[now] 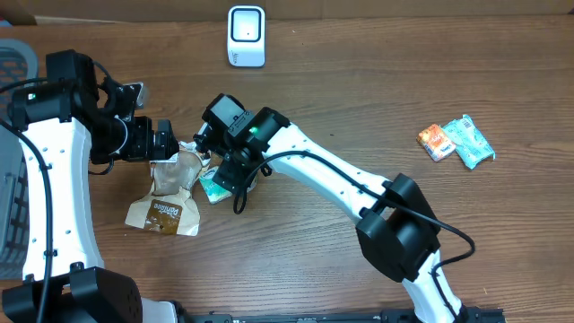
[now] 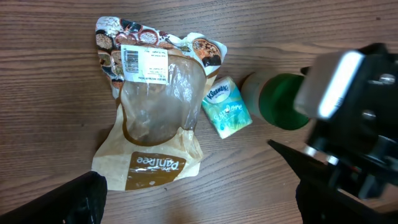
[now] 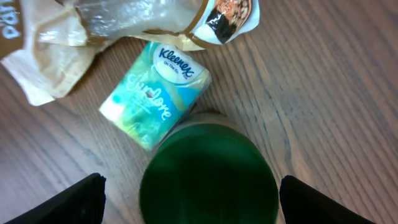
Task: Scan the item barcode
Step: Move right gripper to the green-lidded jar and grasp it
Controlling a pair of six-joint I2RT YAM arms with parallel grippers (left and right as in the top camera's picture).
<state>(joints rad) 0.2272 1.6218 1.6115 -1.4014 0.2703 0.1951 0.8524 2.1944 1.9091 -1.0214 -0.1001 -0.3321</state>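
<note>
My right gripper will next go down around the green lid point(image 3: 208, 174) and close on its sides, because the lid is already between the two open fingers.
A white barcode scanner point(image 1: 246, 36) stands at the table's far edge. A brown paper bag point(image 2: 146, 130) with a clear window lies flat, its barcode label point(image 2: 145, 64) facing up. Beside it lie a Kleenex pack point(image 3: 155, 93) and a jar with a green lid point(image 3: 208, 174). My right gripper point(image 3: 193, 199) hangs open right above the green lid, one finger on each side with a gap to it. My left gripper point(image 2: 199, 199) is open over the bag, holding nothing. From overhead, the right gripper point(image 1: 235, 166) covers most of the jar.
An orange snack pack point(image 1: 436, 142) and a teal pack point(image 1: 471, 142) lie at the right. A grey basket point(image 1: 13, 63) sits at the left edge. The two wrists stand close together over the bag point(image 1: 170, 193).
</note>
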